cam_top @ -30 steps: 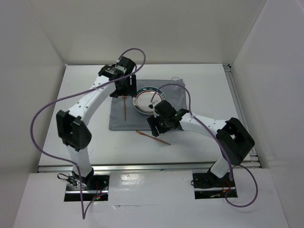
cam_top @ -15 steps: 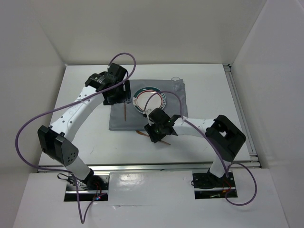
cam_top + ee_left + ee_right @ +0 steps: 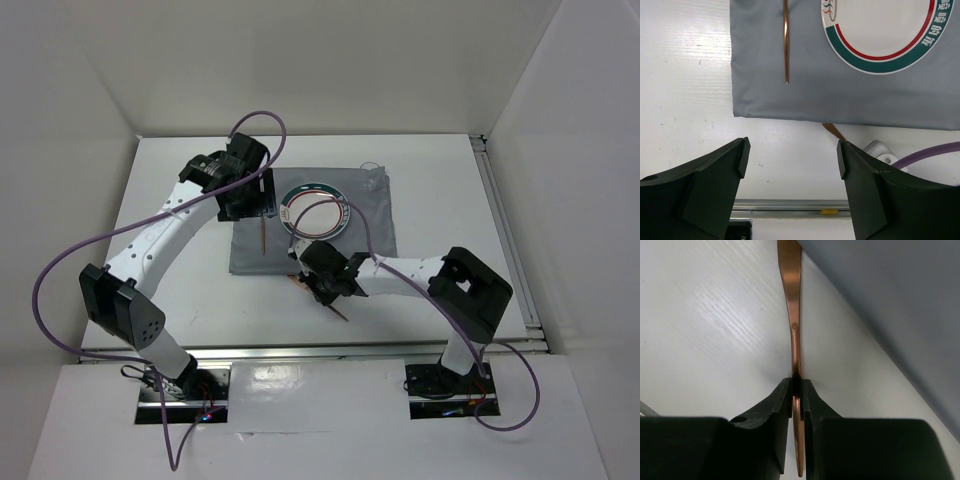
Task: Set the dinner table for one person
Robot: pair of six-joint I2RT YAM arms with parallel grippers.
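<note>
The robot's right gripper needs to lift outward, turn and lower onto the cloth at the plate's glass side to release, as that side of the plate lacks a utensil.
On the dinner table lies a grey cloth with a white plate rimmed in green and red. A thin copper utensil rests on the cloth left of the plate. A second copper utensil lies on the white surface just off the cloth's near edge. My right gripper is shut on its handle, low over the table. My left gripper hangs open and empty over the cloth's near left corner, the first utensil ahead of it.
A small clear glass stands at the cloth's far right corner. Metal rails run along the table's near edge and right edge. White walls enclose the table on three sides. Purple cables loop over both arms.
My right gripper moved toward the near edge and down onto the second copper utensil and closed on it. My left arm drew back to the left, then stayed still.
</note>
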